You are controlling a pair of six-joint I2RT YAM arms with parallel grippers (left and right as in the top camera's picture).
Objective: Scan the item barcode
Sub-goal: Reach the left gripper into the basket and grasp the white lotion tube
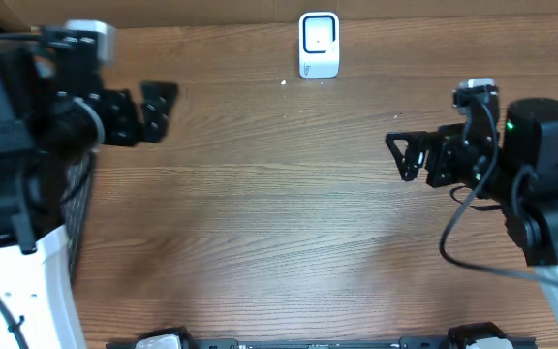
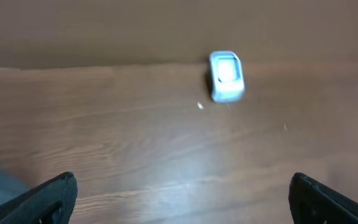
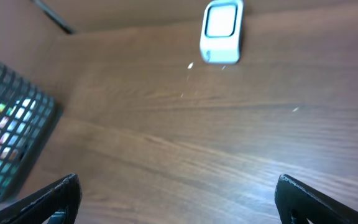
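Note:
I should swing my left gripper to the left in the overhead view next and down into the mesh basket [image 1: 77, 206] [image 2: 0, 190] below, because coloured shapes show in it.
A small white barcode scanner [image 1: 319, 44] stands upright at the table's far edge, its window facing the front; it also shows in the left wrist view [image 2: 227, 76] and the right wrist view [image 3: 221, 31]. My left gripper [image 1: 163, 111] hovers at the left, open and empty, with bare wood between its fingertips [image 2: 182, 186]. Over at the right, my right gripper [image 1: 400, 157] is also open with nothing in it [image 3: 178, 186]. No other item is plainly in view; only blurred coloured shapes show through a basket's mesh.
A grey plastic basket [image 3: 11, 124] with a grid of holes stands at the table's left side, partly under the left arm [image 1: 77, 208]. A brown wall runs behind the scanner. A tiny white speck [image 1: 284, 83] lies on the wood near the scanner.

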